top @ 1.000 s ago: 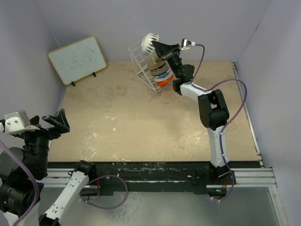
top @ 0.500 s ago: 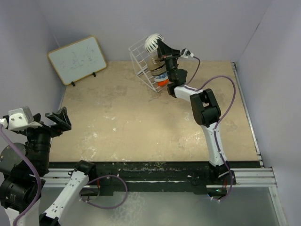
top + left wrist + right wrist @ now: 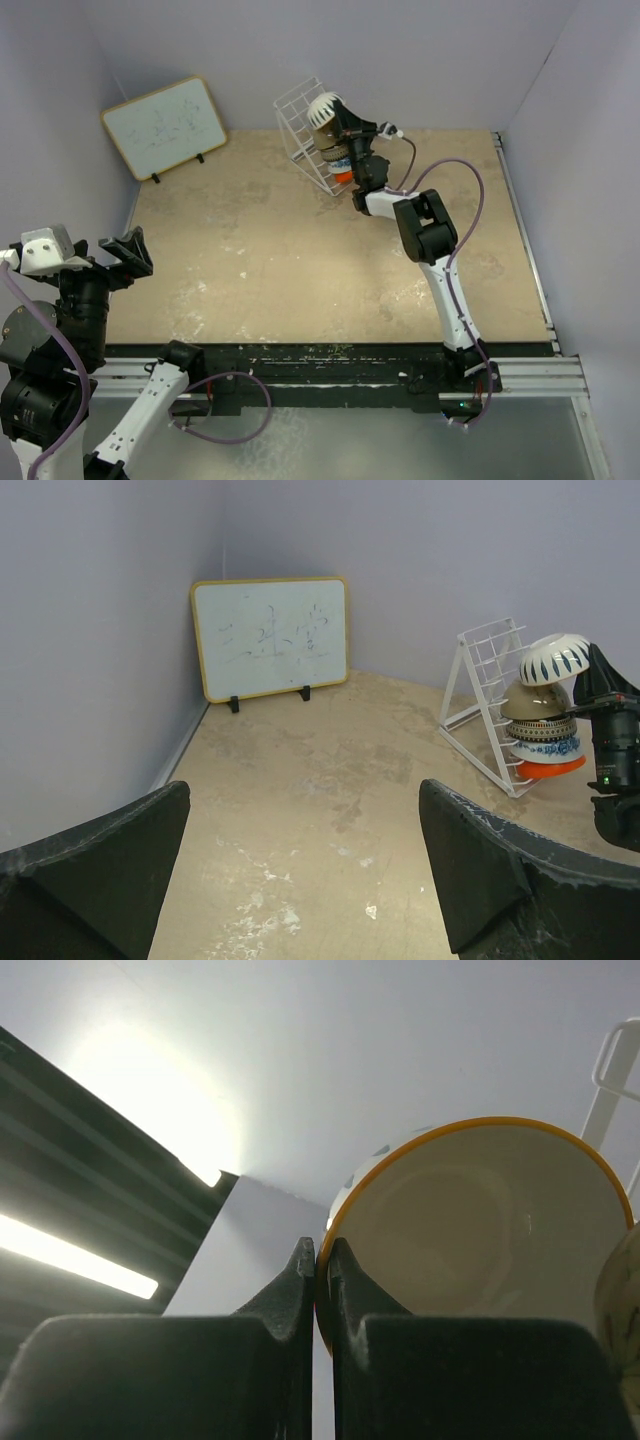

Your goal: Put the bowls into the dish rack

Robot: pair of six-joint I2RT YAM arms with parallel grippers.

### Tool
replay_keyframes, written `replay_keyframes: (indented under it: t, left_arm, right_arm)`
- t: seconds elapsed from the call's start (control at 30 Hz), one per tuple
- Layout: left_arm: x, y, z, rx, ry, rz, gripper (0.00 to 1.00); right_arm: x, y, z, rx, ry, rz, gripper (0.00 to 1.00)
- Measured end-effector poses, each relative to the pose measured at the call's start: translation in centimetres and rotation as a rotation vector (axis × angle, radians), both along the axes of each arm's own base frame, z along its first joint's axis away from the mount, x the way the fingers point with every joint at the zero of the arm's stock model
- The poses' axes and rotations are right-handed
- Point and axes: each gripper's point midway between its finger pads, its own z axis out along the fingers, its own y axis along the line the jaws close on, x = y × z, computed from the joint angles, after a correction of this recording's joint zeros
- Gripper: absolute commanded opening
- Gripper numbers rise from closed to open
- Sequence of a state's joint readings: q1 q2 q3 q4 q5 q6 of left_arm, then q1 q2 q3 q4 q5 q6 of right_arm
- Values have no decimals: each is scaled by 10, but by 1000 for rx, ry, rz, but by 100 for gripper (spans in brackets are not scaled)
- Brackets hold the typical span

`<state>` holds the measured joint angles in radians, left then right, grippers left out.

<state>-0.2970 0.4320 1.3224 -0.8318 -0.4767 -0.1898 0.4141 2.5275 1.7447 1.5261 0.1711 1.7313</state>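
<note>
The cream-white bowl point(image 3: 322, 107) in my right gripper is still above the stack. It needs to go down over the brown bowl point(image 3: 535, 702) next, toward the rack's wires.
My right gripper point(image 3: 340, 116) is shut on the rim of a cream-white bowl point(image 3: 322, 107) with dark leaf marks and an orange edge. It holds the bowl at the top of the white wire dish rack point(image 3: 297, 128). The right wrist view shows the fingertips point(image 3: 317, 1250) pinching that rim, with the bowl's pale inside point(image 3: 480, 1230) facing me. In the left wrist view the rack point(image 3: 478, 670) holds a brown bowl point(image 3: 535, 702), a blue-and-white patterned bowl point(image 3: 543, 740) and an orange-red bowl point(image 3: 550, 768), stacked under the held bowl point(image 3: 553, 658). A black-patterned bowl is between the brown and blue-and-white bowls. My left gripper point(image 3: 303, 800) is open and empty.
A wood-framed whiteboard point(image 3: 165, 125) leans against the back left wall. Purple walls close the table at the back and both sides. The left gripper point(image 3: 125, 255) hovers at the near left edge, far from the rack.
The right gripper has lowered the cream-white bowl from above the rack onto the top of the stack and drawn in closer to the rack. The left arm has barely shifted.
</note>
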Motion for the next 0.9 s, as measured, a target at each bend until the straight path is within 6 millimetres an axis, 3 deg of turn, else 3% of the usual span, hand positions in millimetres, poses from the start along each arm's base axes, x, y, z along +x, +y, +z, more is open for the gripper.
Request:
replay_keyframes:
  t: [0.4,0.63,0.9]
  left_arm:
    - [0,0,0,0,1,1,99]
    - [-1,1,-3,3,12,5,99]
    - [-2,1,-5,4,17,2,99]
  right_arm:
    - [7,4,18,52,-79,21,0]
    - [23,10,-26,33,16,31,0]
    - [25,11,-31,13,64,31,0]
